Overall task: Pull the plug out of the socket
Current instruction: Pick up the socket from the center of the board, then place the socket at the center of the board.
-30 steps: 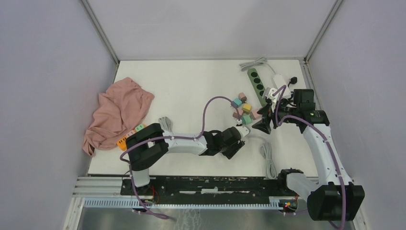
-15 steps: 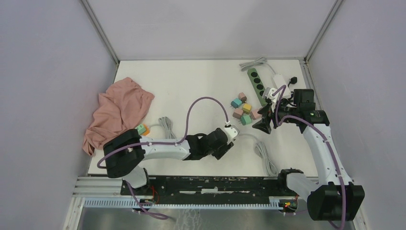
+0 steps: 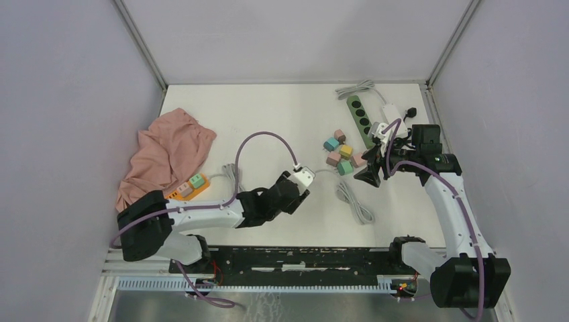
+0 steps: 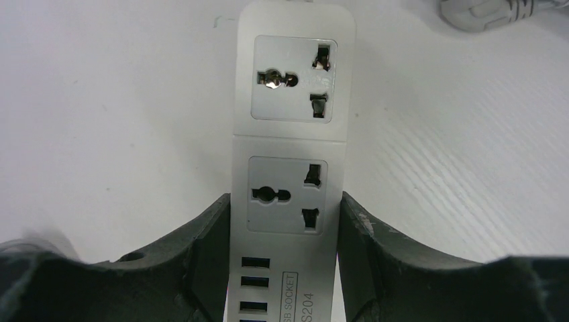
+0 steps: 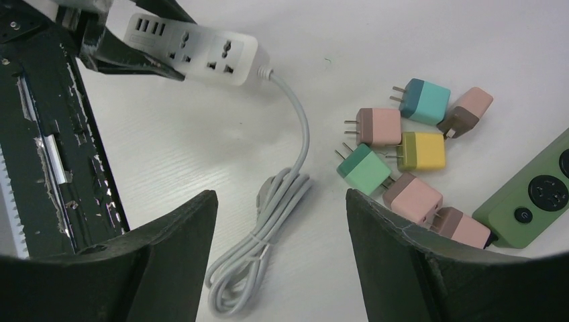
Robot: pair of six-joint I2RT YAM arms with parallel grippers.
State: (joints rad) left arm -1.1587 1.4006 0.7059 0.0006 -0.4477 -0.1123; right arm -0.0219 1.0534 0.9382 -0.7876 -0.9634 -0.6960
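Note:
The white power strip goes outward and to the left in the top view next. My left gripper lowers and releases it on the bare tabletop by the cloth.
My left gripper (image 3: 300, 182) is shut on a white power strip (image 3: 303, 176), its fingers clamped on both long sides near the USB end (image 4: 290, 134). Both of that strip's sockets show empty. Its grey cord trails right to a coiled bundle (image 3: 352, 200). An orange power strip (image 3: 190, 188) lies at the left beside the cloth, with a green plug (image 3: 196, 180) and a pink plug (image 3: 183, 190) seated in it. My right gripper (image 3: 371, 176) hangs open above the table with nothing between its fingers (image 5: 280, 198). In the right wrist view the white strip (image 5: 194, 50) sits at the upper left.
Several loose coloured plugs (image 3: 342, 155) lie in a cluster left of my right gripper. A green power strip (image 3: 360, 119) lies at the back right. A pink cloth (image 3: 164, 157) is heaped at the left edge. The black rail (image 3: 288, 258) runs along the near edge.
My left arm has swung left with the white strip, dragging its cord and coil along. The orange strip with its plugs has come into fuller view. The right arm has not moved.

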